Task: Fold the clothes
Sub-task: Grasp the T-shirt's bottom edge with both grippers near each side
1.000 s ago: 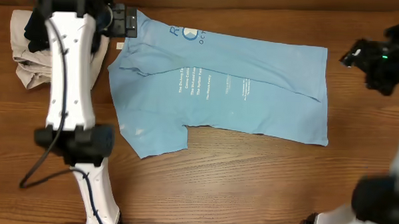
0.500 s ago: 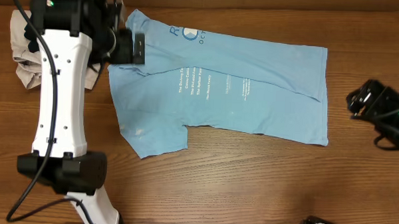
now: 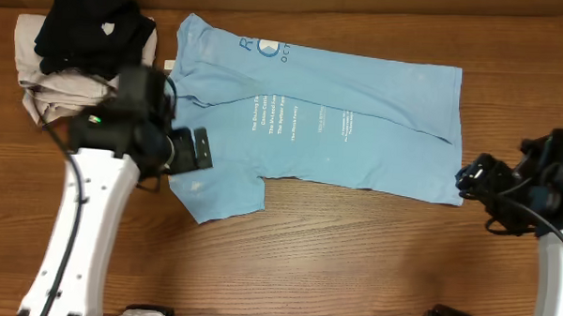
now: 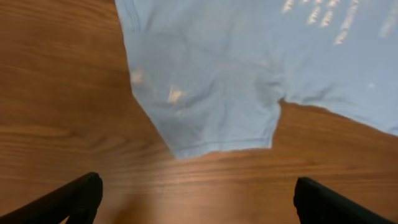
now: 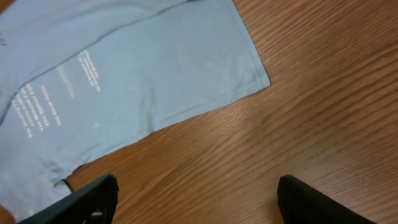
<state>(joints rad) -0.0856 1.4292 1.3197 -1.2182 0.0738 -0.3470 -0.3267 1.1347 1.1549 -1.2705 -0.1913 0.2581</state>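
Observation:
The sleeve's outer edge near the hem [image 3: 192, 212] [image 4: 166, 140] sticks out from the shirt's body there, so my left gripper will move down and back onto it next.
The light sky-blue T-shirt [image 3: 320, 122] lies flat on the wooden table, folded lengthwise, white and dark-blue lettering up, one sleeve at the lower left. My left gripper [image 3: 202, 149] is open and empty at the shirt's left side, just above that sleeve. The left wrist view shows the sleeve hem [image 4: 217, 118] ahead of the open fingers [image 4: 196, 199]. My right gripper [image 3: 469, 179] is open and empty off the shirt's lower right corner. The right wrist view shows that corner [image 5: 249, 68] ahead of the open fingers [image 5: 196, 199].
A black garment [image 3: 89, 25] lies on a beige garment [image 3: 40, 89] in a pile at the table's far left corner. Bare wooden table [image 3: 353, 254] lies in front of the shirt.
My left arm has swung from the shirt's collar corner toward me to the lower-left sleeve, uncovering the pile. My right gripper has come from the far right edge toward the lower right corner.

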